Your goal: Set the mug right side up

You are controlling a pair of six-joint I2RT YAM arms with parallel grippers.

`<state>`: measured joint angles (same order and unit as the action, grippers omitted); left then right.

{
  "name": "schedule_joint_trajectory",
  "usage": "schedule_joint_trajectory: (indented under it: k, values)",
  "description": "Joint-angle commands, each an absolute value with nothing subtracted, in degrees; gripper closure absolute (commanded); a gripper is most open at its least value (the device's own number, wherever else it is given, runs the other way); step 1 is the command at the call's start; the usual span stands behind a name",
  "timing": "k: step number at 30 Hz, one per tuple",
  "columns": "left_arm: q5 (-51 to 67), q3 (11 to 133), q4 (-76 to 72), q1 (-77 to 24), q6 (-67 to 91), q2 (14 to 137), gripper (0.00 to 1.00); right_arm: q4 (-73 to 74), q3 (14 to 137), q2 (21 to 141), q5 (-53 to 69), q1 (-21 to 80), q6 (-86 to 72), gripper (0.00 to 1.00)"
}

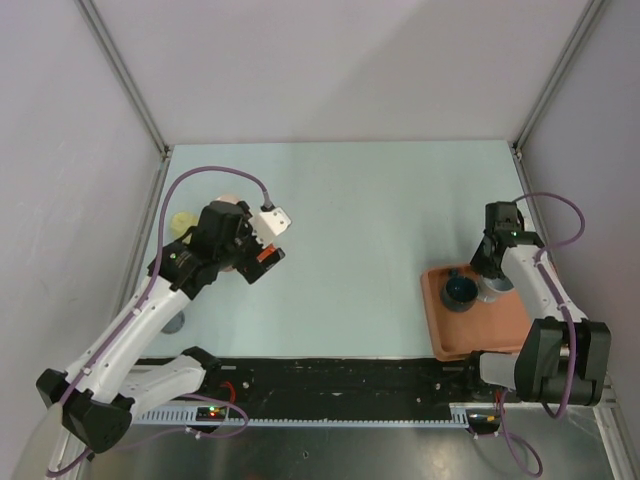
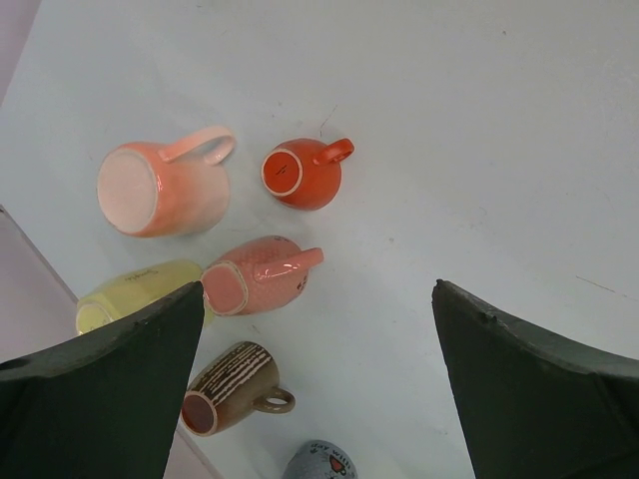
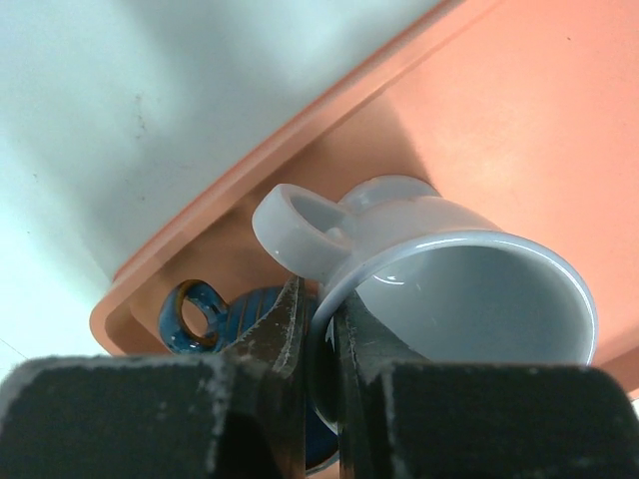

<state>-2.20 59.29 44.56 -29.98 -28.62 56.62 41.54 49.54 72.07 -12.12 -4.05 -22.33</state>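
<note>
The grey mug stands with its opening up, so my right gripper needs to move toward the dark blue mug and the tray's far edge [image 1: 458, 268] [image 3: 265, 171] next, and then open to let go of the grey mug's rim.
My right gripper [image 3: 321, 299] is shut on the rim of a pale grey mug [image 3: 469, 289], one finger inside and one outside, next to its handle. The mug [image 1: 493, 288] stands mouth up in the orange tray [image 1: 500, 325], beside a dark blue mug [image 1: 460, 291], which also shows in the right wrist view [image 3: 205, 314]. My left gripper [image 2: 318, 289] is open and empty, high above a group of mugs: a large orange-pink one [image 2: 160, 190], a small orange one [image 2: 300, 172], a pink one [image 2: 255, 277] and a brown striped one [image 2: 230, 389] all stand bottom up.
A yellow mug [image 2: 140, 294] lies partly behind my left finger [image 2: 100, 399]. A grey printed mug [image 2: 319, 461] shows at the bottom edge. The enclosure's left wall runs close beside the mug group. The tray sits near the right wall.
</note>
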Motion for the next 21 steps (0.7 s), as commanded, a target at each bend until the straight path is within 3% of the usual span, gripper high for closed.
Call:
schedule_joint_trajectory:
  k: [1, 7, 15, 17, 21]
  values:
    - [-1.33, 62.05, 43.41, -29.73, -29.86, 56.89, 0.0, 34.04, 48.76, 73.58, -6.42, -0.88, -26.96, 1.0]
    - [-0.92, 62.16, 43.41, -29.75, -30.1, 57.27, 0.0, 33.85, 49.09, 74.4, -8.85, 0.56, -26.17, 1.0]
    - [-0.58, 61.93, 43.41, -29.76, -31.86, 57.55, 0.0, 33.2, 49.13, 75.57, -8.18, -4.81, -22.88, 1.0]
    - [-0.47, 60.53, 43.46, -29.72, -34.38, 57.45, 0.01, 33.37, 49.13, 75.89, -7.27, -5.09, -22.57, 0.92]
    - [-0.92, 56.57, 43.5, -29.67, -41.02, 57.43, 0.02, 34.81, 49.13, 75.9, -6.85, -5.18, -22.2, 0.61]
